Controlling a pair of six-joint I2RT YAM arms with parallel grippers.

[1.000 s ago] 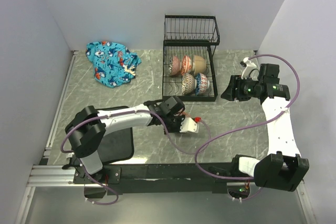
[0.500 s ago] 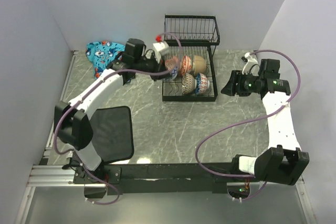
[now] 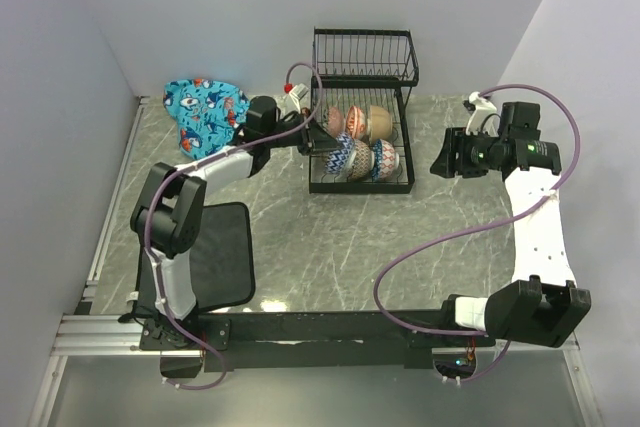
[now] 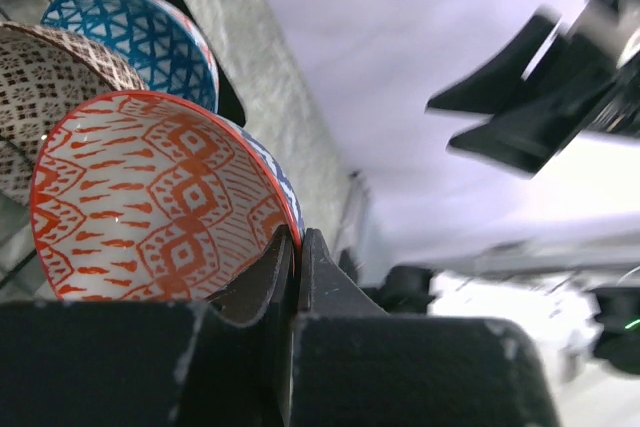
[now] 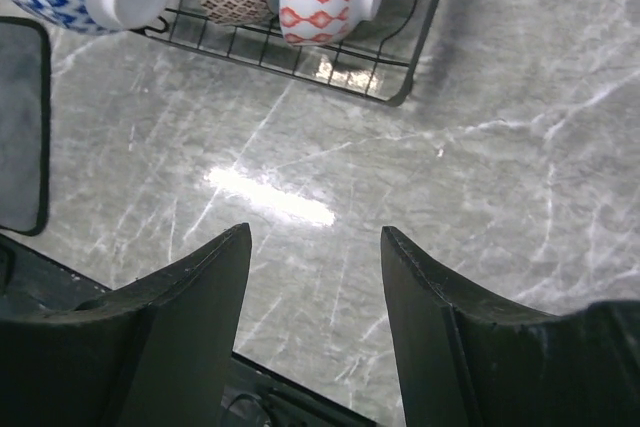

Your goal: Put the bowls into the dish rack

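Observation:
The left gripper moves down next and releases the bowl in the loose end slot (image 3: 327, 171) beside the dark dotted bowl, since the held bowl still hangs above the wires.
My left gripper (image 4: 296, 237) is shut on the rim of a bowl (image 4: 150, 197) with an orange pattern inside and blue on the outside. In the top view it (image 3: 318, 133) holds this bowl at the left edge of the black wire dish rack (image 3: 364, 77)'s lower tier. Behind it in the rack stand a blue patterned bowl (image 4: 140, 32) and a dark dotted bowl (image 4: 50, 87). Several bowls (image 3: 360, 142) stand on edge in the lower tier. My right gripper (image 5: 315, 247) hangs open and empty over the marble top, right of the rack (image 3: 445, 162).
A blue printed cloth (image 3: 212, 117) lies at the back left. A black mat (image 3: 215, 252) lies near the left arm's base. The rack's front wire edge (image 5: 300, 57) and three bowl bottoms show at the top of the right wrist view. White walls close in on three sides.
The left arm swung from the table's middle up to the rack's left side, then brought the held bowl close to the racked bowls. The right arm barely shifted.

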